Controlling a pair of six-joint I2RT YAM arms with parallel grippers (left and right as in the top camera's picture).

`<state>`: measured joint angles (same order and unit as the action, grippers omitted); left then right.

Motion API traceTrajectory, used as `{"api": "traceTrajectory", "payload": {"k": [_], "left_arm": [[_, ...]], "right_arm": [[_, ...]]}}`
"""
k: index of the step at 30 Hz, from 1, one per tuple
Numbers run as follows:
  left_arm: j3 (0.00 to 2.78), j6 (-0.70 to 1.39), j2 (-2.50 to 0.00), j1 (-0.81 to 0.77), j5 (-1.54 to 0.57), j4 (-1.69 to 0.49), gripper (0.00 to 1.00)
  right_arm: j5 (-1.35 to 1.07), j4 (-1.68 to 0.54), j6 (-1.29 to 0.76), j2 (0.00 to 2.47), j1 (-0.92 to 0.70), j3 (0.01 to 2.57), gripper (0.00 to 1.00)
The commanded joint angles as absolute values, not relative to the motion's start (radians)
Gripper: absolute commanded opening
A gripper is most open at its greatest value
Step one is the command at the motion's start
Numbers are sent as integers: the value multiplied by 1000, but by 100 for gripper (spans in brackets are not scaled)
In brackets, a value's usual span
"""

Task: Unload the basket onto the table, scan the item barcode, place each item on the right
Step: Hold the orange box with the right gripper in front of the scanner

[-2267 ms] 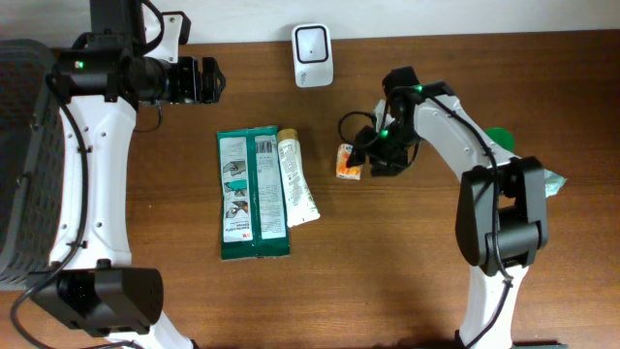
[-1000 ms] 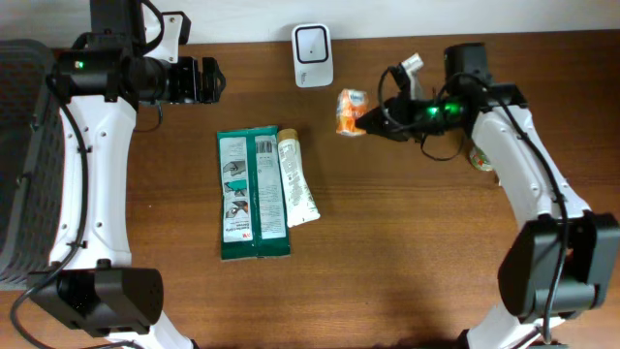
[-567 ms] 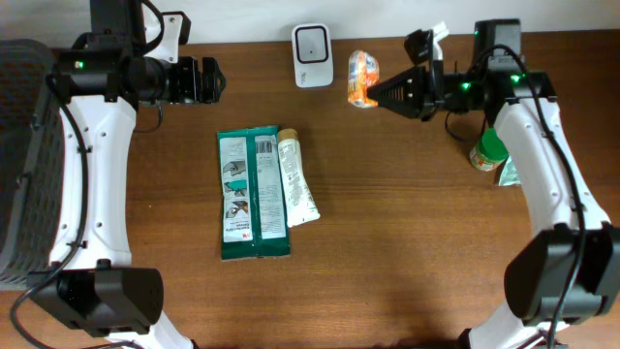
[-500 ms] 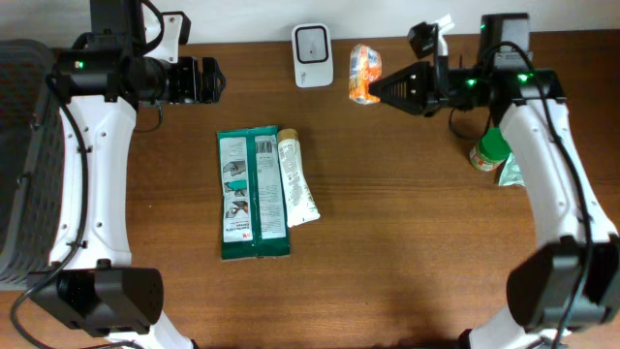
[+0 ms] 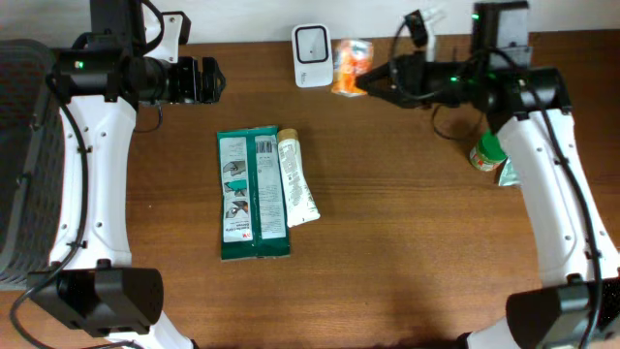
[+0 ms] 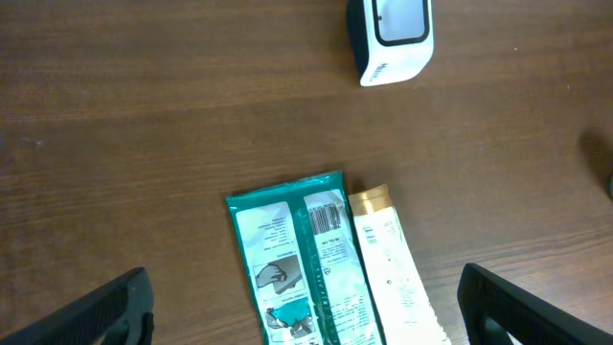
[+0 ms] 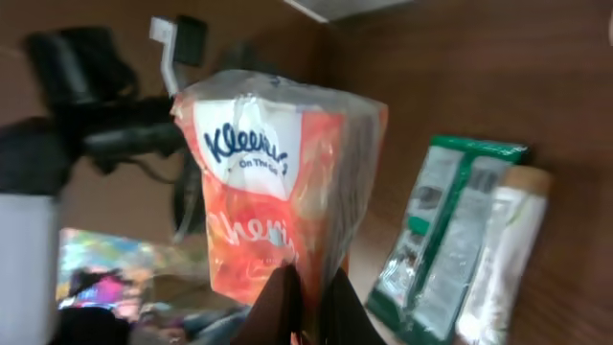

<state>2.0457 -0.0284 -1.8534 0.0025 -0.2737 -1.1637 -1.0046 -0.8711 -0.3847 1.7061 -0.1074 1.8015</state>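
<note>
The tissue pack (image 5: 350, 66) needs to pass over the scanner next in my right gripper. Then it should go down onto the tabletop (image 5: 454, 151) beside the green-capped bottle for release, since that spot is bare.
An orange Kleenex tissue pack (image 5: 350, 66) (image 7: 287, 182) hangs in the air just right of the white barcode scanner (image 5: 312, 42) at the table's far edge. My right gripper (image 5: 369, 82) (image 7: 308, 297) is shut on the pack's lower edge, with the pack standing up between its dark fingers in the right wrist view. My left gripper (image 5: 215, 79) (image 6: 306, 307) is open at the far left, high over the table, nothing between its fingers (image 6: 105, 307). From the left wrist view the scanner (image 6: 391, 36) lies ahead.
A green wipes packet (image 5: 250, 194) (image 6: 292, 264) and a white tube (image 5: 296, 178) (image 6: 393, 278) lie side by side mid-table. A green-capped bottle (image 5: 487, 151) and another packet (image 5: 511, 174) sit at the right. A dark basket (image 5: 17, 165) stands at the left edge.
My right arm lifted the tissue pack off the table and carried it straight back, ending next to the scanner. The left arm stayed still.
</note>
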Motion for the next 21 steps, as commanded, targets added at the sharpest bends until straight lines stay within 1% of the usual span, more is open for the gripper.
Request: {"api": "traceTrajectory", "payload": {"k": [1, 2, 3, 5, 6, 7, 9, 10, 12, 15, 17, 18, 21], "left_arm": [[2048, -19, -1847, 3, -281, -1165, 99], [2048, -19, -1847, 3, -281, -1165, 99], [2048, -19, -1847, 3, -281, -1165, 99], [2048, -19, -1847, 3, -282, -1165, 99], [2048, -19, -1847, 3, -281, -1165, 99], [2048, -19, -1847, 3, -281, -1165, 99], [2048, -19, -1847, 3, -281, -1165, 99], [2048, -19, -1847, 3, -281, -1165, 99], [2048, -19, -1847, 3, -281, -1165, 99], [2048, -19, -1847, 3, -281, -1165, 99], [2048, -19, -1847, 3, -281, -1165, 99], [2048, -19, -1847, 3, -281, -1165, 99], [2048, -19, -1847, 3, -281, -1165, 99]], "right_arm": [[-616, -1110, -268, 1813, -182, 2125, 4], [-507, -1222, -236, 1896, -220, 2299, 4], [-435, -1287, -223, 1962, -243, 2417, 4], [-307, -1351, -192, 2104, -276, 2614, 4], [-233, -1337, -177, 2153, -289, 2649, 4], [-164, -1308, -154, 2180, -298, 2649, 4], [118, -1185, -54, 2275, -342, 2649, 4], [200, -1136, -5, 2303, -356, 2648, 4], [410, -968, 130, 2395, -393, 2647, 4], [529, -735, 344, 2511, -414, 2647, 4], [583, -629, 452, 2575, -419, 2646, 4], [599, -595, 493, 2604, -419, 2645, 4], [596, -570, 501, 2656, -421, 2640, 4]]}}
